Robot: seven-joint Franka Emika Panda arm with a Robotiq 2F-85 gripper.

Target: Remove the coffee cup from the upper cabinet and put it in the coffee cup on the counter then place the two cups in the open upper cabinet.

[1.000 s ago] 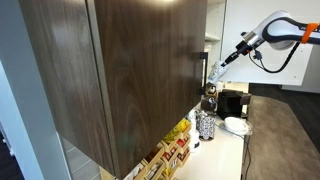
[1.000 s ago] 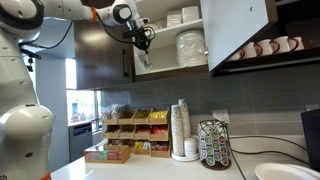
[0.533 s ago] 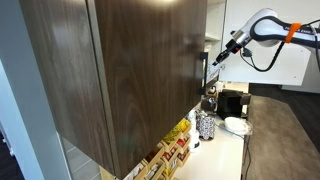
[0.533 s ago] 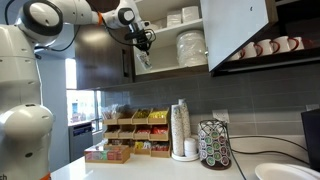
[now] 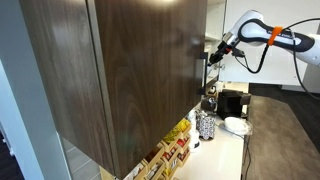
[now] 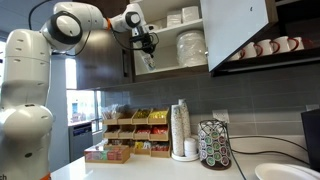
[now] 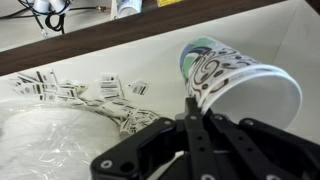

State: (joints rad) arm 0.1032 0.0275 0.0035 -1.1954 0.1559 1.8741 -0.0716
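Observation:
The cup is tilted close to the cabinet's dark edge. Next, my gripper turns slightly and shifts deeper into the cabinet [image 6: 149, 66], before it releases the cup's rim.
My gripper [image 6: 146, 44] is shut on the rim of a white paper coffee cup [image 6: 148, 61] with a dark print, held at the left edge of the open upper cabinet [image 6: 190, 70]. In the wrist view the cup [image 7: 240, 85] lies tilted on its side, its rim pinched between the fingers [image 7: 193, 103]. In an exterior view the gripper [image 5: 213, 53] is just past the cabinet's dark side. A tall stack of paper cups [image 6: 181, 128] stands on the counter; I cannot pick out a single cup there.
Stacks of white plates and bowls [image 6: 190, 45] fill the cabinet, and its door [image 6: 238, 30] stands open. Mugs [image 6: 270, 47] line a shelf beside it. A pod carousel [image 6: 214, 145], snack boxes [image 6: 130, 125] and a plate [image 5: 237, 126] are on the counter.
The arm has swung closer to the cabinet with the cup still in the gripper; the gripper has shifted slightly toward the cabinet opening.

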